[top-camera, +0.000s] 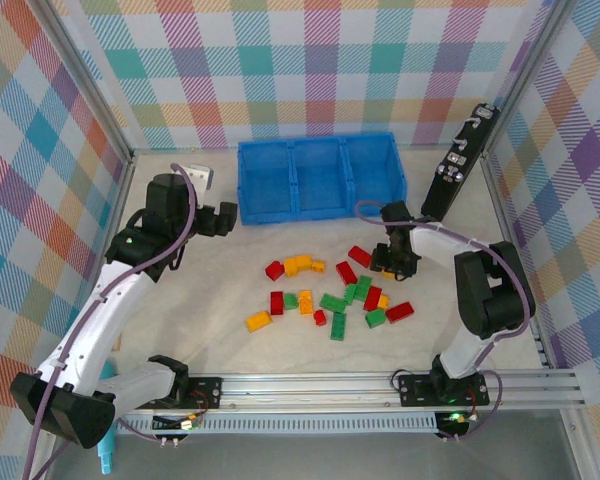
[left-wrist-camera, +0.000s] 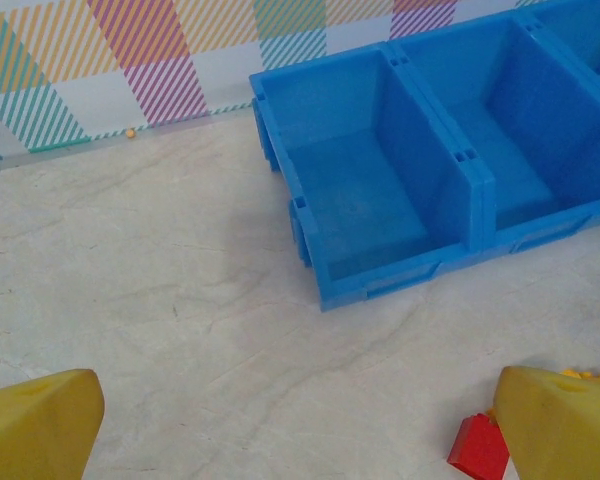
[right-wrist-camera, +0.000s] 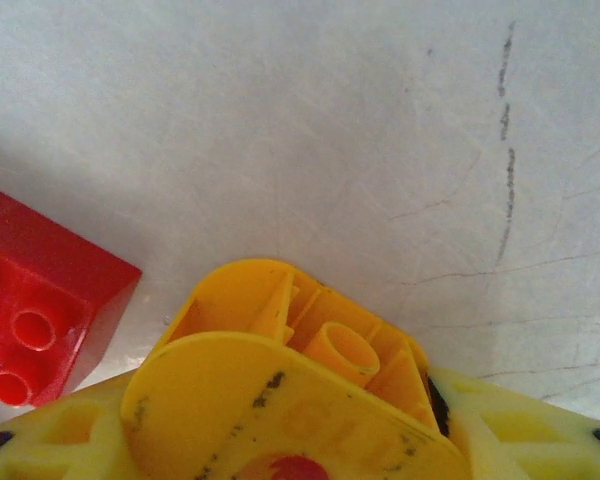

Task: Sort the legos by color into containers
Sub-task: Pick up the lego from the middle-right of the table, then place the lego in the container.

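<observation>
I will next lift the yellow-orange lego in my right gripper, carry it outward to the blue tray's empty section nearest the black device, lower it inside and let it go.
Several red, green and yellow-orange legos [top-camera: 333,302] lie scattered on the table in front of the blue tray [top-camera: 320,143], whose three compartments look empty. My right gripper [top-camera: 392,265] is down at the right end of the scatter. In the right wrist view, the right gripper [right-wrist-camera: 370,400] is shut on a yellow-orange lego [right-wrist-camera: 320,330] whose hollow underside shows, and a red lego [right-wrist-camera: 40,300] lies just to its left. My left gripper [top-camera: 225,215] hovers open near the tray's left front corner. In its own view, the left gripper [left-wrist-camera: 295,410] holds nothing above bare table, with a red lego [left-wrist-camera: 478,447] by its right finger.
A long black device [top-camera: 458,165] leans against the right wall beside the tray. A small orange bit sits at the back left. Checked walls close the sides and back. A metal rail [top-camera: 380,385] runs along the near edge.
</observation>
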